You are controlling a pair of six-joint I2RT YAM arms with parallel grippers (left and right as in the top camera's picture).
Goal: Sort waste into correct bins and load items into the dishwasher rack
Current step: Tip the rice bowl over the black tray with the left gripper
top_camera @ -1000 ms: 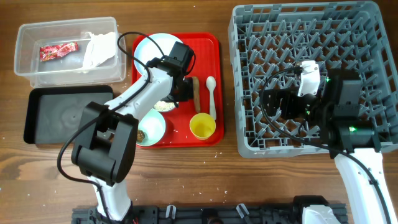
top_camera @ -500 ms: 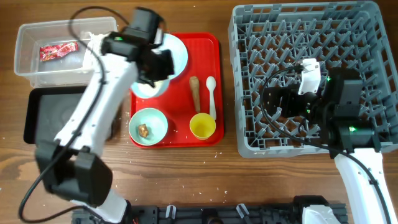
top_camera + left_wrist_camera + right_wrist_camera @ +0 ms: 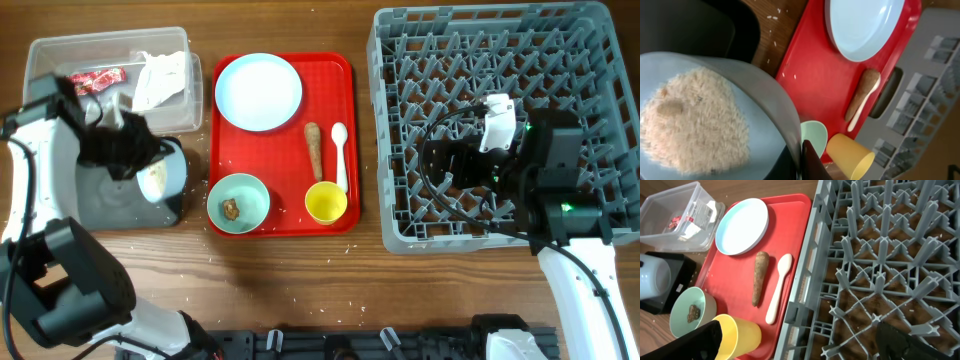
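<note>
I will tip my left gripper further over the black tray (image 3: 100, 205) next, because the bowl has rice in it. Then I will move it across onto the red tray's bare middle (image 3: 272, 157) and let go of the bowl's rim.
My left gripper (image 3: 150, 168) is shut on the rim of the pale blue-white bowl (image 3: 163, 176), which holds white rice (image 3: 690, 125) and is tilted over the black tray (image 3: 100, 205). The jaws (image 3: 802, 160) pinch the bowl's rim. The clear tub (image 3: 60, 110) holds the red-and-white wrapper (image 3: 95, 80) and crumpled paper (image 3: 160, 78). On the red tray (image 3: 290, 175) are the plate (image 3: 258, 92), carrot-shaped stick (image 3: 314, 148), spoon (image 3: 340, 155), yellow cup (image 3: 325, 203) and mint bowl (image 3: 238, 203) with a brown lump (image 3: 231, 208). My right gripper (image 3: 450, 165) is open over the dishwasher rack (image 3: 500, 60).
Loose rice grains lie on the wood beside the red tray's left edge (image 3: 772, 17). The right wrist view shows the rack's upright pegs (image 3: 880, 255) under the open fingers (image 3: 800, 342), with the yellow cup (image 3: 737, 335) just past the rack's wall.
My left arm lifted the rice bowl off the red tray and swung it left over the black tray. The right arm has not moved.
</note>
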